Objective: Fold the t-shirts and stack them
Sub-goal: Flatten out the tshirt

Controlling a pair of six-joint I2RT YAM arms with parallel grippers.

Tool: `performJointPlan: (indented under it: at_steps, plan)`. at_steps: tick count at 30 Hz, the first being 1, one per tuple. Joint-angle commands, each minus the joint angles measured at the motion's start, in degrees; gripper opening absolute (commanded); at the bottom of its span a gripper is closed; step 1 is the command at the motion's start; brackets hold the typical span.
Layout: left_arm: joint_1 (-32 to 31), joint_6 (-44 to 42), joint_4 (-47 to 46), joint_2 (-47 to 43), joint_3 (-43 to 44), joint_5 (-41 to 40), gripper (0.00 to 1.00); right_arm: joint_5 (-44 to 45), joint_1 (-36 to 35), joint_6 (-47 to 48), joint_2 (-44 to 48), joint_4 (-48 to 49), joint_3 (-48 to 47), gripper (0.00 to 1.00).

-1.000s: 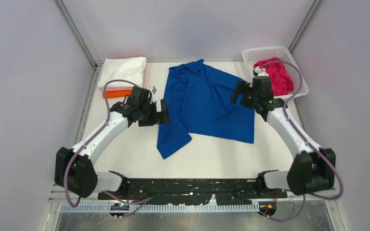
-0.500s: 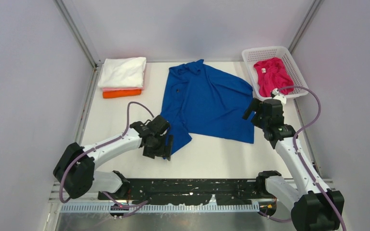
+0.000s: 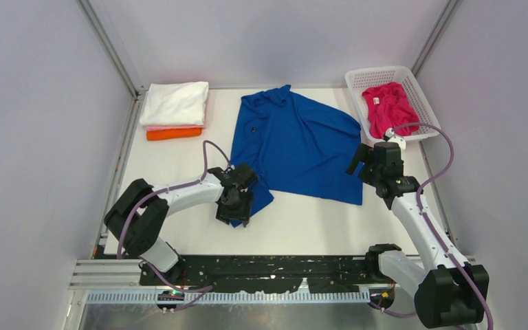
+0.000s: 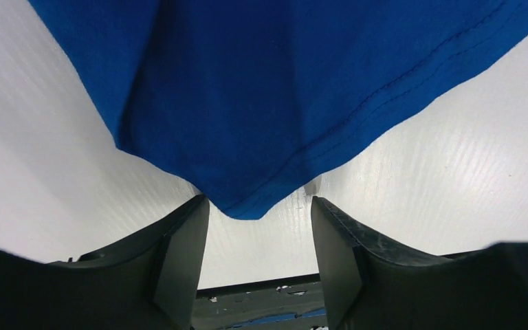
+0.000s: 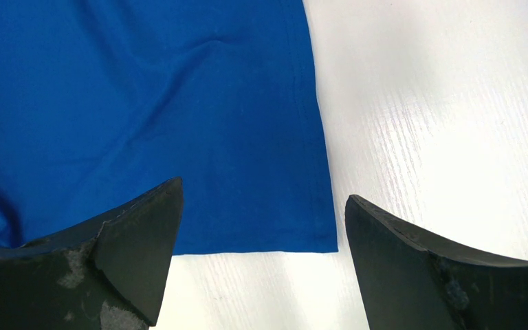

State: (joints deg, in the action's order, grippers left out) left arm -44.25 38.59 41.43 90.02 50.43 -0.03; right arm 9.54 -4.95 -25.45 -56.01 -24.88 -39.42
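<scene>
The open fingers of my right gripper are still above the cloth, so next my right gripper will go down and back toward the base, onto the royal blue t-shirt's flat near corner (image 3: pixel 358 201) (image 5: pixel 326 242).
A royal blue t-shirt (image 3: pixel 295 141) lies spread and rumpled on the white table. Its near left corner hangs toward me, its near right corner lies flat. My left gripper (image 3: pixel 237 212) is open at that left corner; in the left wrist view the corner's tip (image 4: pixel 247 206) sits between the fingers, nothing pinched. My right gripper (image 3: pixel 359 163) is open beside the near right corner, which shows in the right wrist view (image 5: pixel 316 237). A folded stack of white (image 3: pixel 176 102), pale pink and orange (image 3: pixel 174 133) tees lies far left. A magenta tee (image 3: pixel 388 106) sits in the basket.
The white lattice basket (image 3: pixel 357 82) stands at the far right corner. Metal frame posts and grey walls close in the table on both sides. The black base rail (image 3: pixel 275 265) runs along the near edge.
My left gripper swung from the shirt's left edge down and in to its near left corner. My right gripper drew back from the shirt's upper right edge to its near right corner.
</scene>
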Motion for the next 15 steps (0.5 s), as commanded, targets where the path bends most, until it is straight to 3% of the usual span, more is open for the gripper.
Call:
performJointPlan:
  at_steps: [1,11,15]
  plan:
    - [-0.3,1.04,-0.23,1.11,0.72,-2.83,0.56,0.99,0.56,0.93,-0.33,1.02,-0.66,0.95]
    - [-0.31,2.55,-1.7,5.79,1.81,-4.18,0.35,-1.07,1.12,1.05,-2.09,1.31,-0.69,0.95]
    - [-0.31,2.63,-1.64,6.54,1.9,-4.45,0.01,-0.8,1.19,0.37,-1.3,0.0,0.08,0.95]
